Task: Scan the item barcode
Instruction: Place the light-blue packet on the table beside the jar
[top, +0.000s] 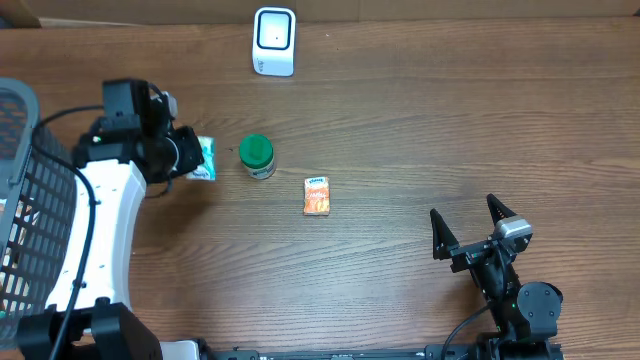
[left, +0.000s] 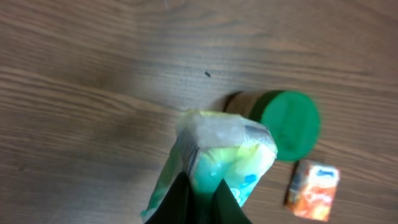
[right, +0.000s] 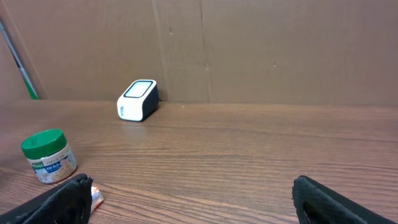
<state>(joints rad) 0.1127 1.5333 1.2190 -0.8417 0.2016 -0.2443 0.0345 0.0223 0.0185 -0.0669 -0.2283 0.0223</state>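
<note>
I should next bring the pouch (top: 205, 160) in my left gripper back, down onto the empty tabletop by the jar's near side and release it.
My left gripper (top: 190, 158) is shut on a green and white plastic pouch (top: 205, 160), held well above the table at the left. In the left wrist view the pouch (left: 224, 155) sticks out from between the two dark fingers of the left gripper (left: 202, 193). No barcode shows on it. The white barcode scanner (top: 274, 40) stands at the back centre, well away from the pouch, and shows in the right wrist view as the scanner (right: 138, 99). At the front right my right gripper (top: 464, 208) stands open with nothing in it, seen as the right gripper (right: 193, 193) in its own view.
A jar with a green lid (top: 256, 156) stands just right of the pouch. A small orange box (top: 317, 195) lies further right. A grey plastic basket (top: 20, 200) sits at the left edge. A cardboard wall (right: 249, 50) rises behind the scanner.
</note>
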